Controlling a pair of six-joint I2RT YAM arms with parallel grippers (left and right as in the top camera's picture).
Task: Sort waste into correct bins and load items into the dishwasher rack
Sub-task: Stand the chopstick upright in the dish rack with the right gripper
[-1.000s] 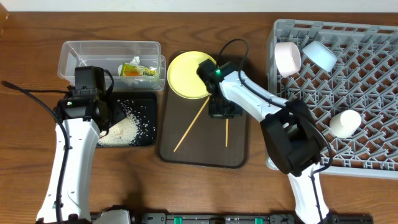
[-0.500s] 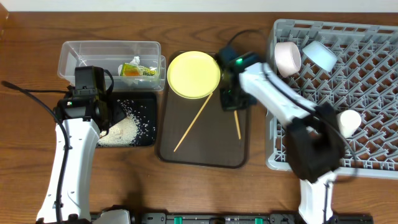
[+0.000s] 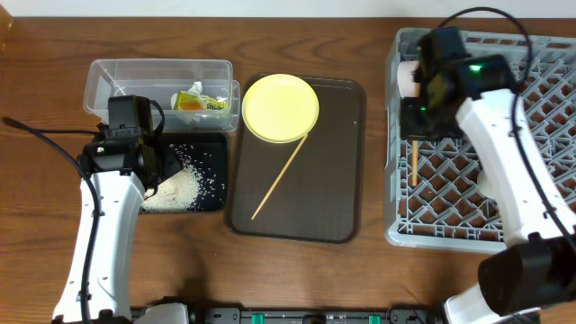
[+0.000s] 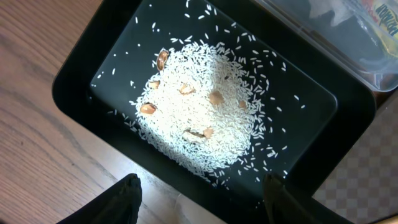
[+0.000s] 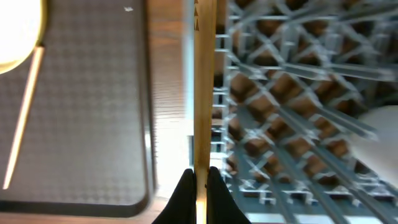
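Observation:
The robot will next move its right gripper over the rack's empty wires, below and to the gripper's right in the overhead view, then lower it and let go of the chopstick.
My right gripper (image 3: 421, 121) (image 5: 200, 177) is shut on a wooden chopstick (image 3: 414, 164) (image 5: 203, 81) and holds it over the left edge of the grey dishwasher rack (image 3: 450, 207) (image 5: 292, 93). A second chopstick (image 3: 281, 178) (image 5: 22, 118) lies on the brown tray, its end by the yellow plate (image 3: 281, 108). My left gripper (image 3: 148, 166) (image 4: 202, 186) is open above the black tray (image 3: 214, 171) (image 4: 81, 93), which holds rice scraps (image 3: 175, 189) (image 4: 205, 112). The snack wrapper (image 3: 200, 102) lies in the clear container (image 3: 135, 76). A white bowl (image 3: 409, 76) shows in the rack; my arm hides the other dishes.
The dark brown serving tray (image 3: 333, 180) (image 5: 93, 112) lies between the bins and the rack. A strip of bare wooden table (image 5: 171, 93) separates it from the rack. A white rounded object (image 5: 379, 130) sits in the rack at the right of the wrist view.
My right gripper has lifted one chopstick off the brown tray and carried it right, over the rack's left edge. The left arm has not moved.

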